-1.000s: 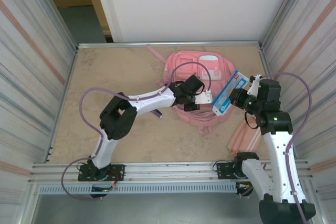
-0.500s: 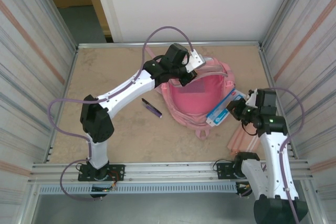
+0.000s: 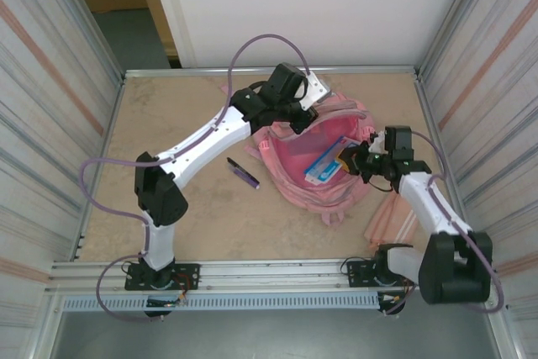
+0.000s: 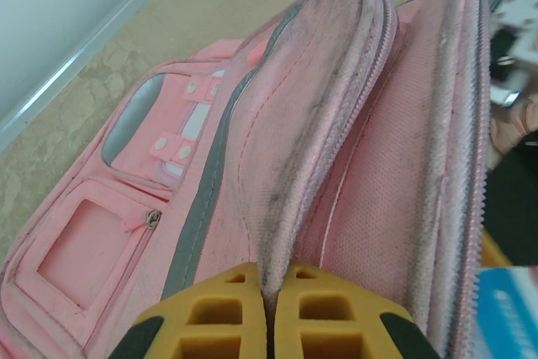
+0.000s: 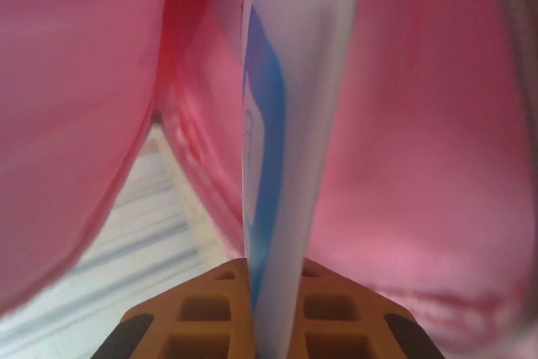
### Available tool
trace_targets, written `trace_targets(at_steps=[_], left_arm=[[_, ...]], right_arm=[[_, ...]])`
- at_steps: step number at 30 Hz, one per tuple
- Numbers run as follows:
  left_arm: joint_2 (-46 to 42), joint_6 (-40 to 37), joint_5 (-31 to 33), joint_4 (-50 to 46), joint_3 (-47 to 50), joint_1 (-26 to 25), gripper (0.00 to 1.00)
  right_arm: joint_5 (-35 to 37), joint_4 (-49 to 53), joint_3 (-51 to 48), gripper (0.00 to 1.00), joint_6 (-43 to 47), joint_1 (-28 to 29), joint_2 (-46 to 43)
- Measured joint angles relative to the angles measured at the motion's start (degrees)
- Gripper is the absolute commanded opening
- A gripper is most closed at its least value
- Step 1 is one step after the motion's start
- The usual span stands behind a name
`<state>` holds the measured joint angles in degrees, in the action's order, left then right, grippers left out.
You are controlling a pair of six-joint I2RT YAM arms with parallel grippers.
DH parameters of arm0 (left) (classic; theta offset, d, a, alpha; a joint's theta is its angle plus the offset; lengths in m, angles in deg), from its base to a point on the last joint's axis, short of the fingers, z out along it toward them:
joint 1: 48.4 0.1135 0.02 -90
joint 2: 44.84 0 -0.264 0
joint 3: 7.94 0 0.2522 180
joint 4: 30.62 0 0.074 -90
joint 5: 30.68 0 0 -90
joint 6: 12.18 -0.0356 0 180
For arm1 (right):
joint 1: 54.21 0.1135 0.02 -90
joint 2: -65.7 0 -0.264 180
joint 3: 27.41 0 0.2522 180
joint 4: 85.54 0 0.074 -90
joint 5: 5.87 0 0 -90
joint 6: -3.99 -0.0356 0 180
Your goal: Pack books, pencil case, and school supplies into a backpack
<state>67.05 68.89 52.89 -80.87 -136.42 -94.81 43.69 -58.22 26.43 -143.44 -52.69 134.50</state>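
Note:
My right gripper pushes the light blue book outward into the pink lining under the raised flap (image 3: 314,139) next and releases it, since the lining lies open outward of it.
The pink backpack (image 3: 340,195) lies open in the middle of the table, its pink lining showing. My left gripper (image 3: 298,119) is shut on the edge of its raised front flap (image 4: 336,81) and holds it up at the far side. My right gripper (image 3: 351,160) is shut on the light blue book, which reaches from the right into the opening. In the right wrist view the light blue book stands edge-on between the yellow fingers, with pink lining (image 5: 420,124) on both sides. A purple pen (image 3: 243,173) lies left of the backpack. A pale pink ribbed cloth (image 3: 388,220) lies at the right front.
Metal rails edge the table, with corrugated walls to the left and right. Bare tabletop stretches left of the backpack around the pen. The left arm arches over that area. A backpack strap (image 3: 239,83) trails towards the back edge.
My left gripper has lifted the backpack's flap up and back, opening it. My right gripper has carried the light blue book leftward and down into the opening.

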Motion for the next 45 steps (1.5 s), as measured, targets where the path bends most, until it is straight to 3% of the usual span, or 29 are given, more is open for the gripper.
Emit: trace_targets(at_steps=[5,12,20,25,29,39,40,42,45], left_arm=[[0.83,5.86,-4.42,0.09,-0.59,1.46,0.0],[0.85,12.13,-8.24,2.14,-0.55,1.73,0.0],[0.81,12.59,-8.63,4.33,0.13,1.64,0.0],[0.26,11.5,-8.57,5.46,1.64,1.64,0.0],[0.02,10.03,-8.5,5.49,1.99,1.68,0.0],[-1.44,8.24,-8.61,6.08,2.69,2.08,0.0],[-1.62,8.07,-8.63,6.25,2.91,2.12,0.0],[-1.75,7.67,-8.63,6.38,3.1,2.16,0.0],[-2.14,7.54,-8.59,7.26,4.28,2.43,0.0]], right_arm=[[8.37,-12.28,0.59,0.0,-7.8,4.11,7.48],[24.55,-20.72,7.93,0.0,-14.14,13.6,15.96],[34.75,-31.78,12.9,0.0,-21.24,17.81,29.31],[34.58,-41.18,16.17,0.01,-24.9,18.78,41.05],[32.83,-47.71,19.91,0.09,-26.86,19.1,47.23],[27.45,-46.84,28.15,0.08,-27.89,19.04,52.17],[27.08,-46.66,28.41,0.1,-27.91,19.04,52.26],[26.4,-46.12,29.0,0.24,-27.96,19.04,52.48],[24.83,-44.92,31.21,0.27,-27.93,18.8,53.75]])
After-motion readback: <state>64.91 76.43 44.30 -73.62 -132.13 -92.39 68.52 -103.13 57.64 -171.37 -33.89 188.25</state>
